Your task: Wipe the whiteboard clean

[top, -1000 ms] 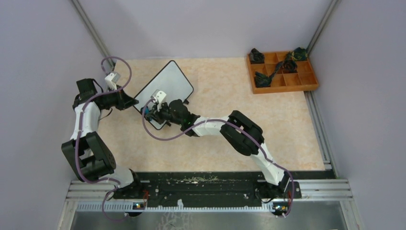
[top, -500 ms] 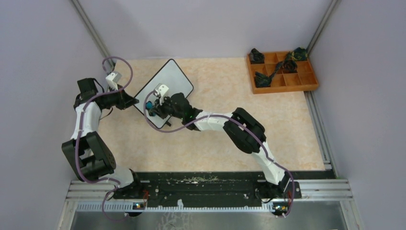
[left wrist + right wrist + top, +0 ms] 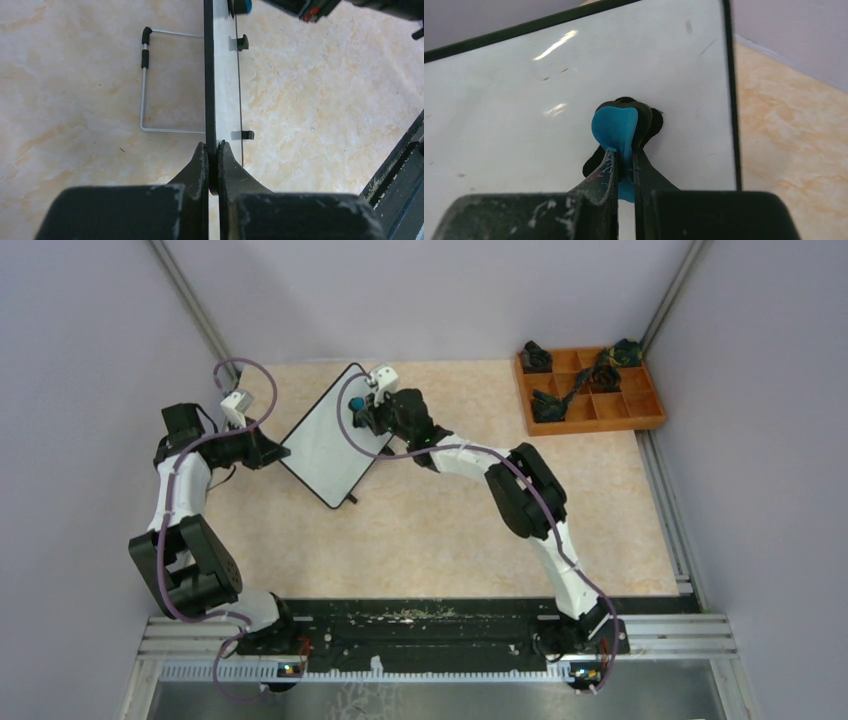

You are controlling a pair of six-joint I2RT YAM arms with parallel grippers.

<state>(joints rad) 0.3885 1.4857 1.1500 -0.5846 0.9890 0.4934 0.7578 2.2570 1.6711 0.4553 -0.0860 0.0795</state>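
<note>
My right gripper will move across and down, to its right in the top view, and let go of the eraser (image 3: 615, 127) on the clear tabletop below, short of the tray.
The whiteboard (image 3: 322, 445), white with a thin black frame, stands tilted on the table at the back left. My left gripper (image 3: 274, 453) is shut on its left edge. The left wrist view shows the board edge-on (image 3: 210, 75) between the closed fingers (image 3: 213, 150). My right gripper (image 3: 361, 408) is shut on a blue eraser (image 3: 615, 127) with a black pad. The pad presses on the board face (image 3: 514, 110) near its far right corner. A few faint marks (image 3: 556, 72) show on the white surface.
An orange compartment tray (image 3: 640, 420) with dark items stands at the back right. The board's wire stand (image 3: 144, 85) rests on the table behind it. Purple walls close in on the left, back and right. The black arm rail (image 3: 420, 625) runs along the near edge.
My right gripper has swept the eraser across the board from its near lower part up to the far upper corner. The left gripper and the board have stayed put.
</note>
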